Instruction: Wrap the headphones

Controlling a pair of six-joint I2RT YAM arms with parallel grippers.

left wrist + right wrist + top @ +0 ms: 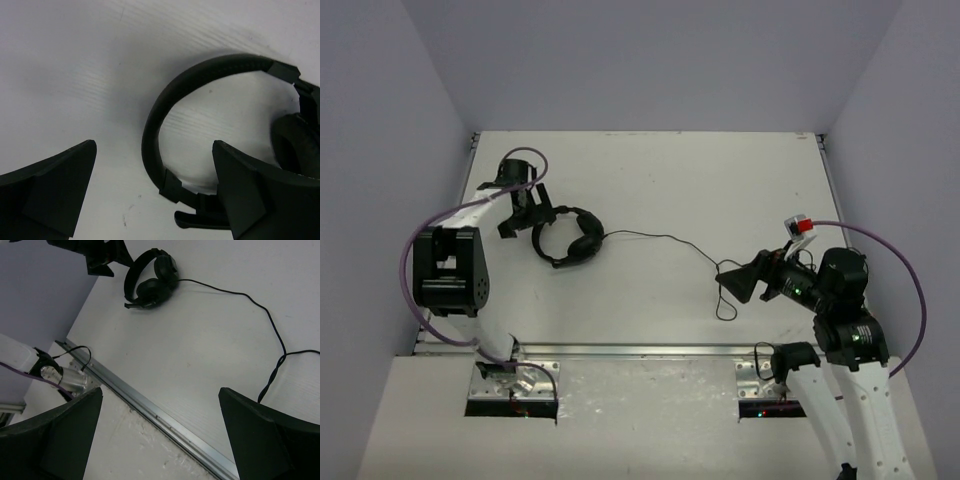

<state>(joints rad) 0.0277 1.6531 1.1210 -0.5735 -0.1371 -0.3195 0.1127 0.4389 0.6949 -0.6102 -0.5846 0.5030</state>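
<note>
The middle of the headband's curve (pixel 536 238) (pixel 153 122) runs between the open fingers, with bare tabletop on both sides. I need to lower my left gripper over it next and close there.
The black headphones (pixel 570 240) lie on the white table at the left. Their thin black cable (pixel 660 238) runs right and ends in a loop (pixel 725 300) by the right gripper; I cannot make out its plug tips. My left gripper (pixel 532 222) is open and low beside the headband (pixel 155 115). The headband's lower end lies between the fingers, close to the right finger (pixel 255 195), with nothing gripped. My right gripper (pixel 725 280) is open and empty above the table's near edge. In the right wrist view the headphones (pixel 150 277) are far off and the cable (pixel 250 300) passes right of the jaws.
A metal rail (pixel 150 410) runs along the table's near edge, with the arm bases and mounting plates (pixel 515 385) below it. Purple robot cables (pixel 910 270) arc beside each arm. Grey walls close in the table on the left, back and right.
</note>
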